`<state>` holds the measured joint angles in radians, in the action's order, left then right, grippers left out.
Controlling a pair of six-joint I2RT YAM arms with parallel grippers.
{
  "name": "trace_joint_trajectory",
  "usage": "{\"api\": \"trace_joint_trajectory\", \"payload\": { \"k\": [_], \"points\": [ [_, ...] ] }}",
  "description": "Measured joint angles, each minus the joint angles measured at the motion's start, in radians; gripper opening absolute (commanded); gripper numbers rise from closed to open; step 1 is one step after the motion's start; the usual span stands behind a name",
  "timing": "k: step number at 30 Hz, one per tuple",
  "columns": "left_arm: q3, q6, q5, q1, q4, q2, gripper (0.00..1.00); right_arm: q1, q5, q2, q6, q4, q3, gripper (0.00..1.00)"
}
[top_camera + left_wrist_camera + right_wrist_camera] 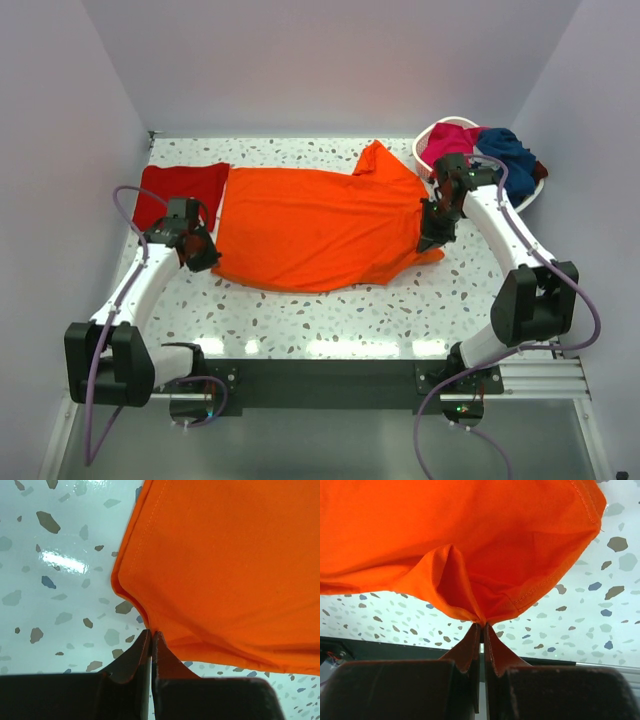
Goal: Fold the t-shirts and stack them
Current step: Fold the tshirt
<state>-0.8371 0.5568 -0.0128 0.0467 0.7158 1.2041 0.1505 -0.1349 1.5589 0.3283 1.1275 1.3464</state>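
The right gripper draws the pinched edge of the t-shirt back and down onto the bare tabletop nearer the base next and releases it, since the t-shirt is bunched there.
A large bright orange t-shirt (315, 225) lies spread across the middle of the table. My left gripper (200, 252) is shut on its left edge; the left wrist view shows the cloth (225, 565) pinched at the fingertips (151, 634). My right gripper (435, 235) is shut on its right edge, the cloth (470, 540) bunched at the tips (482, 625) and lifted a little off the table. A darker red t-shirt (180, 190) lies flat at the far left, beside the orange one. A magenta tee (450, 140) and a navy tee (510, 150) sit in the basket.
A white basket (425, 150) stands at the back right corner, close behind my right arm. Walls enclose the table on the left, back and right. The speckled tabletop (330, 315) shows in front of the orange shirt.
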Motion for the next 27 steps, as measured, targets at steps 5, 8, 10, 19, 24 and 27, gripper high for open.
{"api": "trace_joint_trajectory", "payload": {
  "k": [5,8,10,19,24,27],
  "points": [
    [-0.005,0.002,0.002,0.0,-0.011,0.018,0.0,0.0,0.005,0.0,-0.004,0.032,0.037,0.0],
    [-0.013,0.0,0.01,0.0,-0.014,0.031,0.0,0.0,0.005,-0.003,-0.004,0.051,0.04,0.0],
    [-0.021,-0.001,0.012,0.0,-0.014,0.04,0.0,0.0,0.008,-0.009,-0.003,0.066,0.04,0.0],
    [-0.046,-0.02,0.036,0.0,-0.014,0.048,0.0,0.0,0.023,-0.098,-0.005,0.119,-0.027,0.0],
    [-0.044,-0.019,0.051,0.0,-0.017,0.048,0.0,0.0,0.024,-0.102,0.0,0.093,-0.124,0.0],
    [-0.036,-0.019,0.059,0.0,-0.02,0.048,0.0,0.0,0.015,-0.092,0.001,0.064,-0.177,0.01]
  ]
}}
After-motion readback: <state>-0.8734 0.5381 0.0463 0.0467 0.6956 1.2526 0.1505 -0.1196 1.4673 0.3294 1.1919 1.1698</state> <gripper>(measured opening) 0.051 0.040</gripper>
